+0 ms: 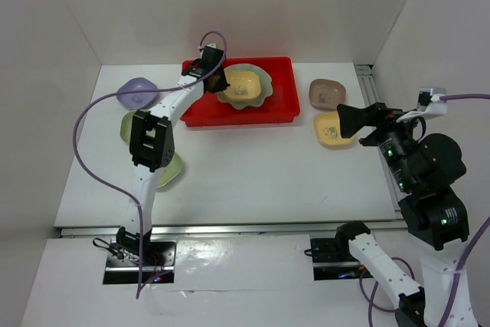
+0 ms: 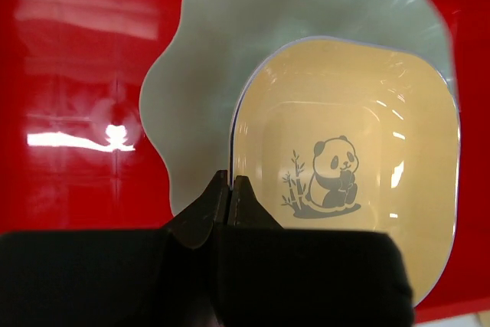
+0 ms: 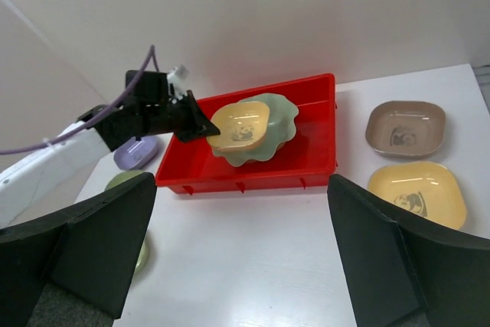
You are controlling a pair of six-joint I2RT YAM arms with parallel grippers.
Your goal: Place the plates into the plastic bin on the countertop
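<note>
The right gripper comes down next, its open fingers tilting downward, onto the second yellow plate's rim (image 1: pixel 353 139) (image 3: pixel 464 210) by the metal bar, since that plate lies below it.
The red plastic bin (image 1: pixel 285 106) stands at the back of the white countertop (image 1: pixel 253 181). The large pale green scalloped plate (image 1: pixel 265 82) lies in it. My left gripper (image 1: pixel 217 80) is shut on the rim of a yellow panda plate (image 1: pixel 239 89), holding it tilted over the green plate. The left wrist view shows my fingertips (image 2: pixel 243 189) pinching the yellow plate's (image 2: pixel 344 151) edge above the green plate (image 2: pixel 230 59). My right gripper (image 1: pixel 348 122) is open and empty, near a second yellow plate (image 1: pixel 333 129) and the brownish-pink plate (image 1: pixel 326 93).
The lavender plate (image 1: pixel 138 93) lies left of the bin. Two green plates (image 1: pixel 126 126) (image 1: pixel 173 171) lie partly under my left arm. White walls close in the back and sides. A metal rail (image 1: pixel 366 82) runs along the right edge.
</note>
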